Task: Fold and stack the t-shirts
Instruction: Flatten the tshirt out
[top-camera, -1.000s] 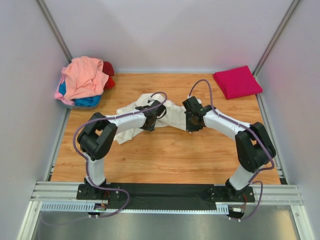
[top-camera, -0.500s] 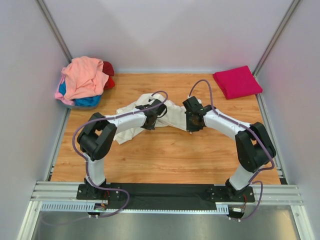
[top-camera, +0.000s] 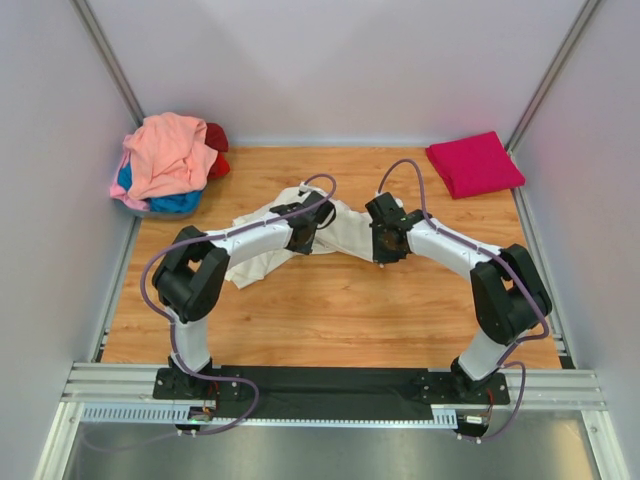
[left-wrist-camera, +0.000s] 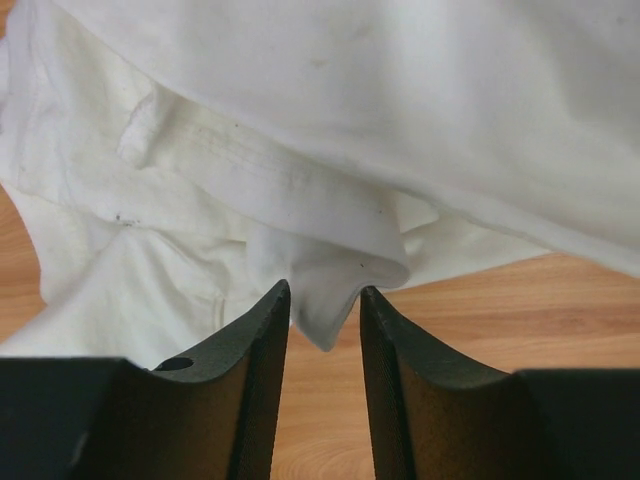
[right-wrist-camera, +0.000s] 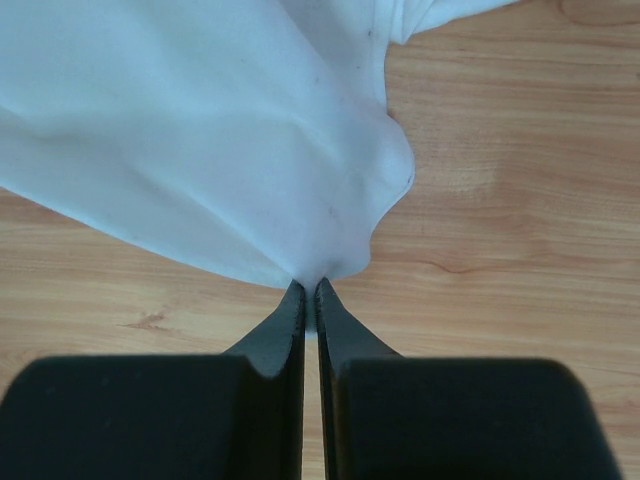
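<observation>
My left gripper stays nearly in place next and shuts its spread fingers onto the hemmed corner of the shirt, since that cloth already hangs between them.
The cream-white t-shirt (top-camera: 258, 255) lies crumpled mid-table between both arms. My left gripper (top-camera: 306, 236) hovers at its near edge, open. In the left wrist view a hemmed corner of the shirt (left-wrist-camera: 330, 265) hangs between the left gripper's (left-wrist-camera: 325, 292) spread tips, unpinched. My right gripper (top-camera: 383, 250) is shut on the shirt's right edge. The right wrist view shows cloth (right-wrist-camera: 200, 130) fanning out from the closed right gripper (right-wrist-camera: 310, 285). A folded magenta t-shirt (top-camera: 474, 164) lies at the back right. Salmon-pink (top-camera: 165, 150), blue (top-camera: 172, 203) and red (top-camera: 217, 152) t-shirts are heaped at the back left.
White walls with metal posts enclose the wooden table (top-camera: 340, 320) on three sides. The arms' black base rail (top-camera: 330, 385) runs along the near edge. Purple cables loop over both arms.
The left wrist has edged slightly toward the far right over the cream-white shirt, and the cloth beneath it shifted a little. The right arm has stayed put.
</observation>
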